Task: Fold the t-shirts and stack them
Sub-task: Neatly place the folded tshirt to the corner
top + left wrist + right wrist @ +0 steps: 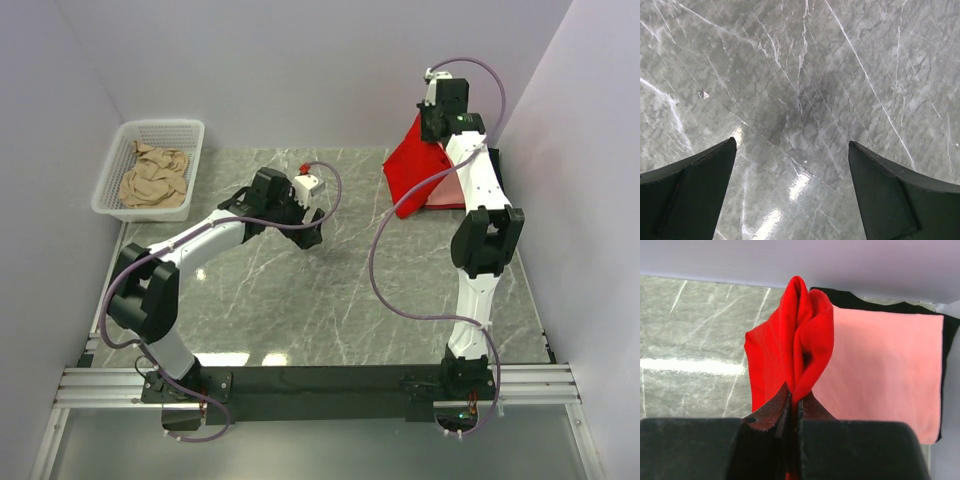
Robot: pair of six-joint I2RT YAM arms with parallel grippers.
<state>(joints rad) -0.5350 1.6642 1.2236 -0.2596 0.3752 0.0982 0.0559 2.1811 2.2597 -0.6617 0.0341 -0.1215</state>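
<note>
I will move my right gripper to the right in the top view, then down over the pink shirt's wall-side edge (pixel 938 362) and let go, since bare pink shows there.
My right gripper (pixel 794 399) is shut on a fold of the bright red t-shirt (pixel 790 345) and holds it lifted at the far right of the table (pixel 300 300); the shirt (pixel 415 170) hangs from the gripper (pixel 437 128) down to the stack. Under it lies a folded salmon-pink t-shirt (pixel 885 365) on a black t-shirt (pixel 855 299). The pink shirt's edge (pixel 447 195) shows beside the right arm. A crumpled tan t-shirt (pixel 155 178) lies in the white basket (pixel 185 130). My left gripper (pixel 312 235) is open and empty above the bare marble, its fingers (pixel 690 185) wide apart.
The white mesh basket stands at the far left corner. Walls close in the table at the back and both sides. A purple cable (pixel 385 270) loops from the right arm over the table's middle right. A small white speck (pixel 703 93) lies on the marble.
</note>
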